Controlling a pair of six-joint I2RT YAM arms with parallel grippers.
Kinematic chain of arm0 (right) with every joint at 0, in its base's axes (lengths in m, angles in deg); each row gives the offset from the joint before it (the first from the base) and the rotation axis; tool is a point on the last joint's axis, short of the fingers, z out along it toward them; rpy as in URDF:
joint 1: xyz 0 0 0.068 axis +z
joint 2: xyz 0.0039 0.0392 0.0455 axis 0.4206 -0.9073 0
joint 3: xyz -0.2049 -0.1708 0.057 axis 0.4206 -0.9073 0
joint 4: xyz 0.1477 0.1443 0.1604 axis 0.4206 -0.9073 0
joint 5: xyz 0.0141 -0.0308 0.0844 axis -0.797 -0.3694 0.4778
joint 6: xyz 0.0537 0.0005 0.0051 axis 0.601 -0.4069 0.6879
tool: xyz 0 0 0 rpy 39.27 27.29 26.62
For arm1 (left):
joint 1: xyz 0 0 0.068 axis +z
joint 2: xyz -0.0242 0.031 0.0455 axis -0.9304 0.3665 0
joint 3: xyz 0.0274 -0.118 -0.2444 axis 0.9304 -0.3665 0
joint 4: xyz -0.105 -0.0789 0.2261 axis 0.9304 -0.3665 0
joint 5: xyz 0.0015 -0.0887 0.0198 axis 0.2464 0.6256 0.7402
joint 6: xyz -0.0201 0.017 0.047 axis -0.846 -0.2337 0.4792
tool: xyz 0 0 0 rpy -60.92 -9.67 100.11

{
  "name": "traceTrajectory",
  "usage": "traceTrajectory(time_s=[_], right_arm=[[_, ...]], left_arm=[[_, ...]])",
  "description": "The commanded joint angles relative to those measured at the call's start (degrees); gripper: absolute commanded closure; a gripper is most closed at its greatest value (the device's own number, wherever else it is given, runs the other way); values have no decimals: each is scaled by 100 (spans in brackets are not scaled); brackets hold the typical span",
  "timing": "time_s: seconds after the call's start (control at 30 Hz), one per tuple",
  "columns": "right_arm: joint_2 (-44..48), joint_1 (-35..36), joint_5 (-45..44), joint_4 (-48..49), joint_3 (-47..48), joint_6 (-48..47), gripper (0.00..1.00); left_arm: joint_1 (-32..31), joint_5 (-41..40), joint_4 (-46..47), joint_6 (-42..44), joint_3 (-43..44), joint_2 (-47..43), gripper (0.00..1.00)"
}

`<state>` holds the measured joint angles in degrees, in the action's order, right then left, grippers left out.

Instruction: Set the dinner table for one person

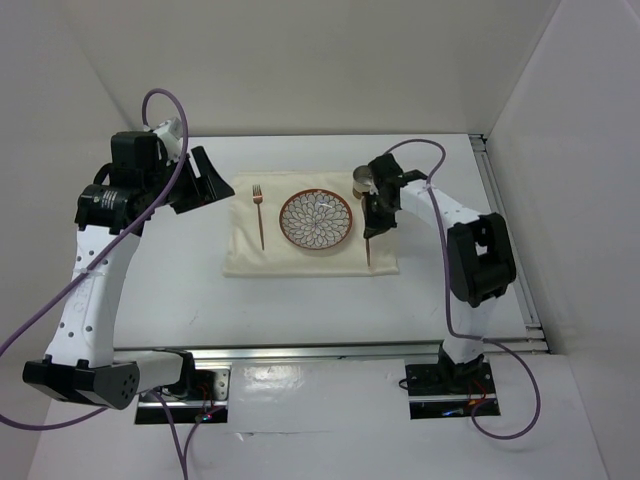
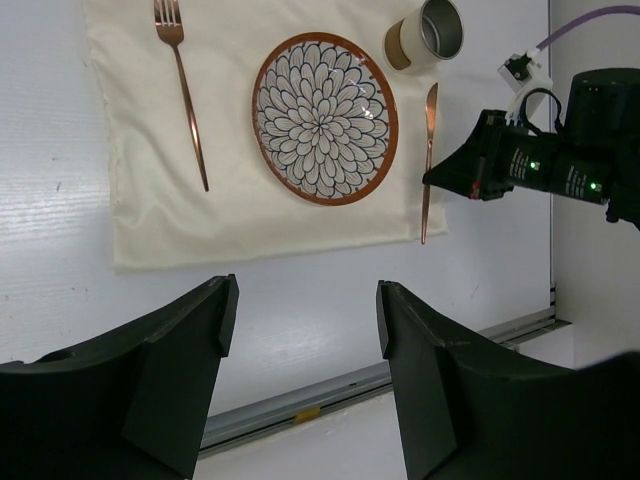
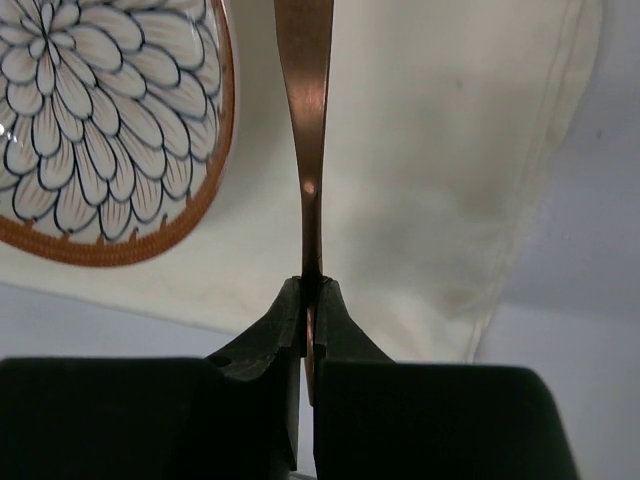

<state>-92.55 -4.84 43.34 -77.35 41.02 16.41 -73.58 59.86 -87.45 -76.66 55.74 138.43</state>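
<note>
My right gripper will next go down and move slightly away from the plate's rim, toward the cloth's side edge, because the knife still hangs just above the cloth.
The white dinner table [image 1: 300, 310] carries a cream cloth [image 1: 240, 255]. On the cloth lie a copper fork [image 1: 259, 212] at the left and a flower-patterned plate [image 1: 316, 220] in the middle. My right gripper [image 1: 376, 222] is shut on a copper knife [image 1: 369, 250] just right of the plate. In the right wrist view the knife [image 3: 305, 90] runs straight out from the closed gripper [image 3: 311, 292], low over the cloth [image 3: 430, 180]. My left gripper [image 1: 212, 178] is open and empty, raised left of the cloth. In its own view the gripper [image 2: 308, 300] looks down on the fork [image 2: 188, 110], plate [image 2: 324, 118] and knife [image 2: 429, 150].
A metal cup with a tan band [image 1: 361, 180] stands at the cloth's far right corner, behind my right gripper; it also shows in the left wrist view [image 2: 427, 33]. A metal rail [image 1: 330, 350] runs along the table's near edge. White walls enclose the table.
</note>
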Motion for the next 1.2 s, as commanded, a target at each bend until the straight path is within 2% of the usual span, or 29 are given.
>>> traceTrajectory(time_s=[0.0,0.37,0.4,0.5,0.53,0.63,0.67,0.7,0.73,0.77,0.83,1.0,1.17], right_arm=[[-431,-166,153,103,576,-265,100],[-1250,-456,311,208,1087,-213,100],[-1337,-456,311,208,1174,-152,97],[-1408,-456,311,321,1236,-99,84],[-1460,-456,311,322,1236,-99,69],[-1461,-456,250,244,1342,-46,51],[-1461,-404,171,243,1394,15,34],[-1374,-404,-29,147,1394,15,26],[-1216,-404,-136,-2,1455,76,23],[-1102,-404,-241,-73,1456,129,9],[-586,-404,-558,-126,1325,375,0],[849,-613,-2040,-502,518,1208,0],[2211,-1018,-2720,-970,-362,1693,0]], left_arm=[[-19,16,156,14,27,-67,25],[-19,-89,103,66,-78,-172,25],[-19,-90,103,66,-78,-172,25],[-19,-90,103,66,-78,-172,25],[-19,-90,103,66,-78,-172,25],[-19,-90,103,66,-78,-172,25],[-19,-90,103,66,-78,-172,25],[-19,-90,103,66,-78,-172,25],[-19,-90,103,66,-78,-172,25],[-19,-90,103,66,-131,-172,25],[-19,25,155,66,-131,-172,25],[-19,104,156,66,-131,-49,25],[-19,51,156,14,-245,-102,25]])
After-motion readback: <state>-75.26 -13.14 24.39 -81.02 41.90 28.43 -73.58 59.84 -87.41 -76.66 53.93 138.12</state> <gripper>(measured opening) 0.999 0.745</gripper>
